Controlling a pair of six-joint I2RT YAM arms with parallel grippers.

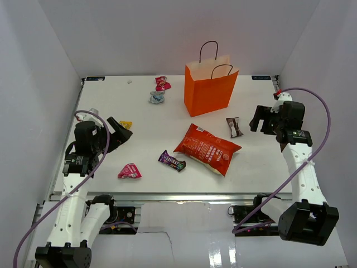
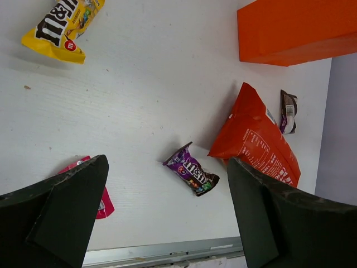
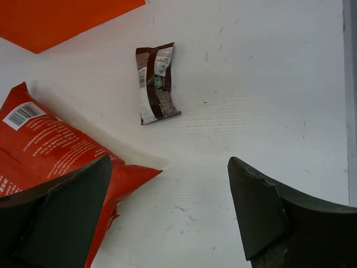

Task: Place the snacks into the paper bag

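The robot's left gripper will move outward and down, toward the upper left in the wrist view, onto the yellow pack (image 1: 126, 124) (image 2: 62, 25), because the pack is beyond its open fingers.
The orange paper bag (image 1: 211, 89) stands upright at the back centre, handles up; it also shows in the left wrist view (image 2: 290, 28) and the right wrist view (image 3: 61, 19). The red-orange chip bag (image 1: 207, 148) (image 2: 256, 139) (image 3: 50, 162) lies flat in front of it. A dark brown bar (image 1: 234, 127) (image 3: 156, 84) (image 2: 288, 111) lies right of it, a purple candy pack (image 1: 172, 161) (image 2: 191, 172) left of it, a pink pack (image 1: 129, 171) (image 2: 103, 198) further left. A yellow pack (image 1: 126, 124) (image 2: 62, 25) lies by my left gripper (image 1: 120, 129) (image 2: 167, 209), which is open and empty. My right gripper (image 1: 262, 120) (image 3: 170, 209) is open and empty, above the table right of the chip bag.
A pink candy (image 1: 162, 83) and a silver-blue one (image 1: 157, 97) lie at the back, left of the paper bag. White walls enclose the table (image 1: 145, 139) on three sides. The table's metal front edge (image 2: 162, 252) runs along the bottom of the left gripper's view.
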